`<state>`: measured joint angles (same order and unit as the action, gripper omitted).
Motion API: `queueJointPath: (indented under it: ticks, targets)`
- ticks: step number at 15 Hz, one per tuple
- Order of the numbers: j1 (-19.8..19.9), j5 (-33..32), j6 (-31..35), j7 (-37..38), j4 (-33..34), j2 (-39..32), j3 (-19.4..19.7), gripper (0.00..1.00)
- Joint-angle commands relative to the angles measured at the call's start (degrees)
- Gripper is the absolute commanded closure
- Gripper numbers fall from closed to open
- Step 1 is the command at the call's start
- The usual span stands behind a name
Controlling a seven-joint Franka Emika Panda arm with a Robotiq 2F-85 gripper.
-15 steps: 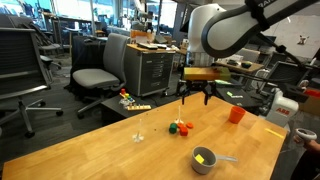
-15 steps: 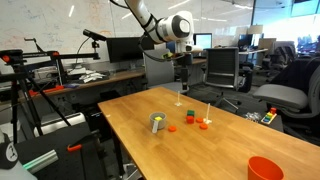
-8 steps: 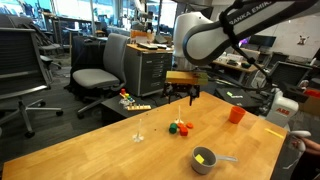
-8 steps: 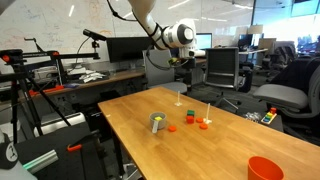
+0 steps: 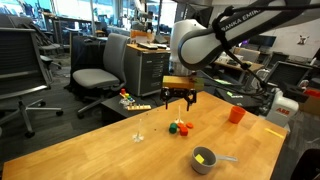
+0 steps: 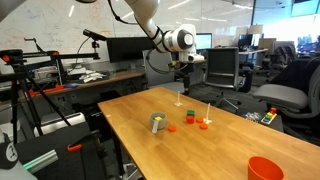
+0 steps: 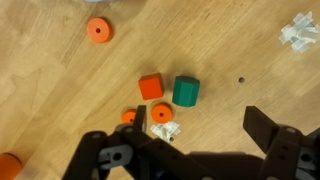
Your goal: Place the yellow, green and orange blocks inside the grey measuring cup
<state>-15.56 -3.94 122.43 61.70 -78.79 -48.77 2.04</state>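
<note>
I should lower my gripper to the green block, bring my open fingers around its sides and close them, because the block is still on the table well below them.
The grey measuring cup stands on the wooden table and shows in both exterior views. A yellow block lies inside it. The green block and the orange-red block sit side by side on the table, apart from the cup; they also show in an exterior view. My gripper is open and empty. It hangs well above the table, roughly over these blocks. The cup is barely in the wrist view, at its top edge.
Orange discs and small white pieces lie around the blocks. An orange cup stands near the table's far edge. Office chairs and desks surround the table.
The arm has swung sideways, to the left in one exterior view, bringing the open gripper over the blocks. The blocks and cup have not moved.
</note>
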Motion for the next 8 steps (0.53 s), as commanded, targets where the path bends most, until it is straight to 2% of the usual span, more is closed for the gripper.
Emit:
queueJointPath:
  ticks: [1, 8]
  targets:
    - [0.4, 1.3, 1.2, -0.6, 1.1, -1.9, -0.4, 0.0]
    - [0.7, 3.1, 6.0, 0.3, 2.6, -6.5, -0.1, 0.0]
